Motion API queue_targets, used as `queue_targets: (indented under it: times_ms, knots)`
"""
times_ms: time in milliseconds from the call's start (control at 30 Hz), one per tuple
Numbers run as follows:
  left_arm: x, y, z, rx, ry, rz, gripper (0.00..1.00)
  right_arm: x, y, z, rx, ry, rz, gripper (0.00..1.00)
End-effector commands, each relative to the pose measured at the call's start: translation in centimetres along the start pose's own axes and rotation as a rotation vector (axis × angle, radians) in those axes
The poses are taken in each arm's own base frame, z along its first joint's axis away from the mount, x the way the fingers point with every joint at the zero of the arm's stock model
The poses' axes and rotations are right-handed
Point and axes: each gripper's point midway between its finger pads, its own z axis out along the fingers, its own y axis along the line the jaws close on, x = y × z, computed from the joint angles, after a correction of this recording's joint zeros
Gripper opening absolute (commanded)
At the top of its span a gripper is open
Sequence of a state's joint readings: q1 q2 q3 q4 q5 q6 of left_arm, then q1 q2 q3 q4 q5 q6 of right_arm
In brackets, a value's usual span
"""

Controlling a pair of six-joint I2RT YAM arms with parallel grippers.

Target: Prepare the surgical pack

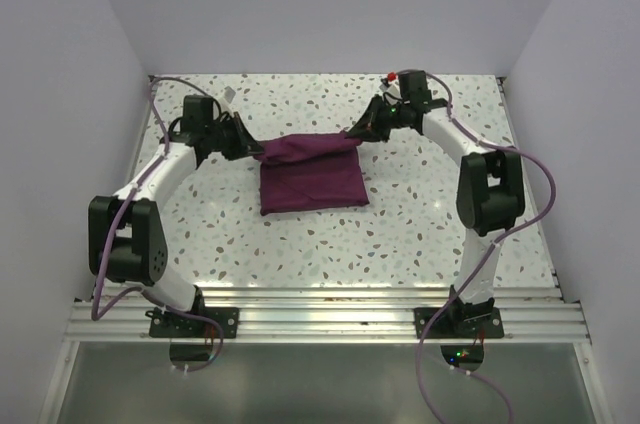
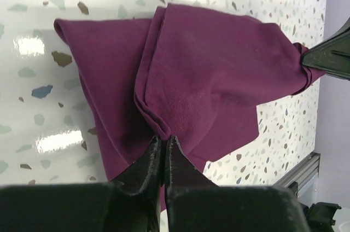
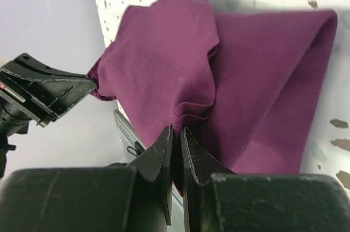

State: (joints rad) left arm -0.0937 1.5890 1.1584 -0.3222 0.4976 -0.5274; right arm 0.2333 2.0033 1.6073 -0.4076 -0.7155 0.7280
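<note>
The robot's right gripper needs to lower the raised corner of the cloth back over the cloth's flat part next and let go, because that flat part is below the gripper and back toward the base.
The surgical pack (image 1: 312,179) is a maroon-purple cloth, folded, resting on the speckled table. Its far edge is raised and stretched between both arms. My left gripper (image 1: 256,151) is shut on the far left corner of the cloth. The left wrist view shows that gripper (image 2: 163,138) pinching a bunched fold of the pack (image 2: 213,73). My right gripper (image 1: 352,131) is shut on the far right corner. Seen from the right wrist, this gripper (image 3: 176,129) clamps a gathered fold of the pack (image 3: 164,62), with the other arm's fingers (image 3: 60,92) at the opposite corner.
White walls enclose the table on three sides. An aluminium rail (image 1: 330,309) runs along the near edge, carrying both arm bases. A small red part (image 1: 391,76) sits by the wrist of the right arm. Cables (image 1: 540,179) loop beside each arm.
</note>
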Motion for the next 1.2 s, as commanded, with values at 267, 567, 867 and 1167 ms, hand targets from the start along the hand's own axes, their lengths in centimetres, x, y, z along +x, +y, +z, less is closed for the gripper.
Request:
queue_targets:
  times_ms: [267,567,867,1167]
  knots:
    - [5.0,2.6,0.3,-0.064,0.080,-0.015,0.00,5.8,-3.6,-1.8,0.053,0.110,-0.043,0.06]
    - [7.4,4.2,1.0,-0.097,0.164,-0.041,0.24,8.5,-6.8,-2.6,0.163,0.207,-0.132,0.39]
    - [7.8,2.0,-0.4,0.010,0.169,0.037,0.42,0.0,-1.0,-2.1,0.085,-0.020,-0.308,0.77]
    - [8.8,2.3,-1.4,0.001,0.167,0.084,0.44,-4.0,0.0,3.7,-0.067,0.057,-0.369,0.83]
